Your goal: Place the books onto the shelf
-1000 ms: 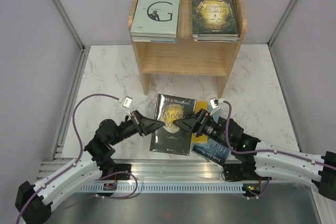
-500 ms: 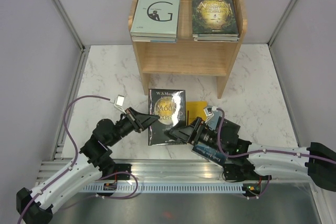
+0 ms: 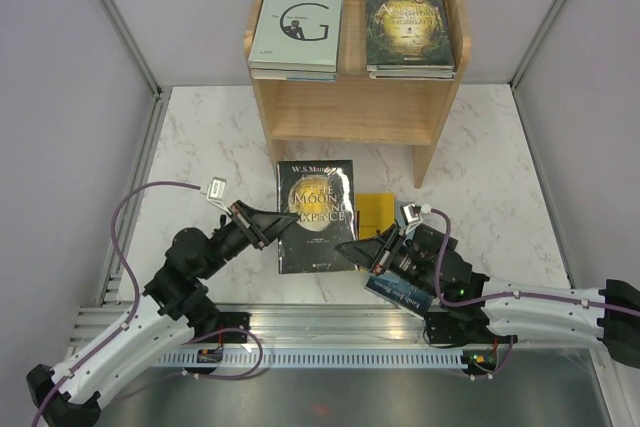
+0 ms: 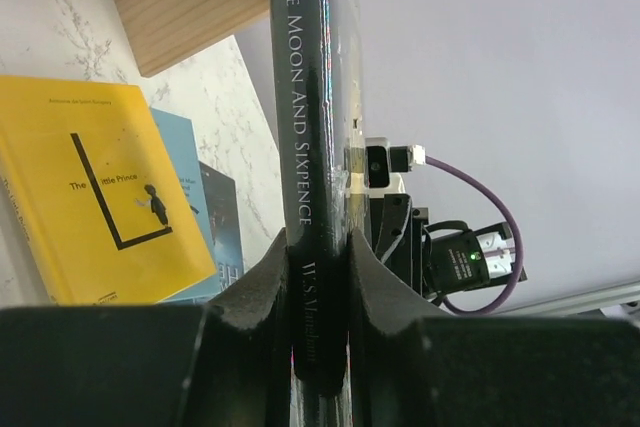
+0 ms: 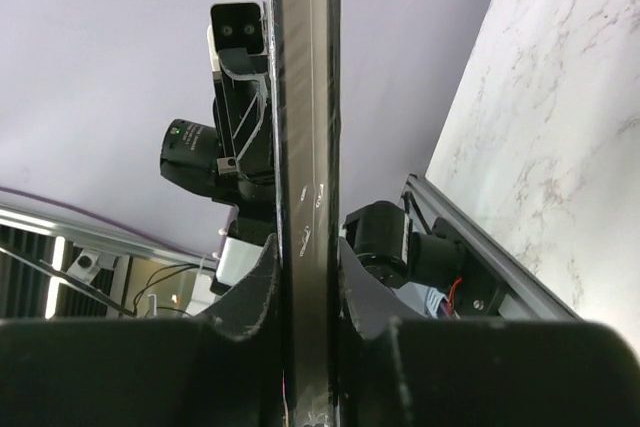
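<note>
Next, my right gripper moves outward and releases the black book (image 3: pixel 316 215) in the open space on the lower shelf below the "G" book, since that space lies outward.
A black book (image 3: pixel 316 215), "The Moon and Sixpence", is held above the table between both arms. My left gripper (image 3: pixel 278 230) is shut on its spine side (image 4: pixel 305 127), the fingers pressed to both faces. My right gripper (image 3: pixel 350 249) is shut on its lower right edge (image 5: pixel 305 97). The wooden shelf (image 3: pixel 350 90) stands behind, its top board carrying a pale green "G" book (image 3: pixel 296 29) and a dark green-gold book (image 3: pixel 407 29), each on a small stack. A yellow book (image 3: pixel 376 213) and a blue book (image 3: pixel 398 292) lie on the table under my right arm.
The shelf's lower tier (image 3: pixel 345 132) is open to the front. Grey walls close in the marble table (image 3: pixel 200 147) on both sides. In the left wrist view the yellow book (image 4: pixel 95 197) lies on the blue book (image 4: pixel 185 162), below the shelf's underside (image 4: pixel 190 7).
The black book has shifted left and toward the shelf. My right gripper, open a second ago beside the book, has dropped to its lower right edge and shut on it.
</note>
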Motion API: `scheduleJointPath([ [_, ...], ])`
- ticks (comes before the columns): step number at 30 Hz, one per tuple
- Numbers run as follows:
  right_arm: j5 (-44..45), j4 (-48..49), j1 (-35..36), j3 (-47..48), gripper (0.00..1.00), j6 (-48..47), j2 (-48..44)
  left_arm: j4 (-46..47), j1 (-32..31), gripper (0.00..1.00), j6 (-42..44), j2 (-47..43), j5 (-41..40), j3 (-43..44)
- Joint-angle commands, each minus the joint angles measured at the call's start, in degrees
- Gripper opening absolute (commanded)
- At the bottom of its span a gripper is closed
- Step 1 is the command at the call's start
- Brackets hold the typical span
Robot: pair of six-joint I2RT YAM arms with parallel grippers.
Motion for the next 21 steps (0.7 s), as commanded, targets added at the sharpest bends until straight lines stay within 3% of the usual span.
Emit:
scheduleJointPath([
  [1, 4.39, 1.55, -0.11, 1.14, 0.00, -0.85, -2.32, -1.63, 0.65, 0.12, 5.40, 2.82, -4.44, 2.62],
  [3, 6.15, -3.00, -0.11, 2.89, 0.00, -2.25, -3.90, -4.00, 0.73, 0.27, 6.89, 5.19, -3.48, 4.81],
  [4, 6.68, -5.29, -0.20, 3.94, 0.00, -2.78, -4.43, -7.84, 0.65, 0.44, 8.47, 5.64, -3.74, 7.08],
  [5, 7.99, -7.66, -0.11, 5.87, 0.00, -3.40, -5.39, -10.75, 0.73, 0.53, 9.35, 6.08, -4.61, 8.23],
  [10, 10.20, -15.77, -1.69, 9.22, 0.00, -3.58, -7.15, -20.70, 0.74, 0.91, 13.66, 4.60, -8.57, 12.90],
  [13, 8.44, -17.09, -4.23, 11.33, 0.00, -3.58, -6.02, -23.78, 0.74, 0.99, 14.89, 1.61, -9.62, 13.60],
  [21, -0.42, -17.19, -13.62, 19.33, 0.00, -4.46, 1.18, -29.06, 0.74, 0.98, 16.31, -2.87, -10.95, 13.87],
])
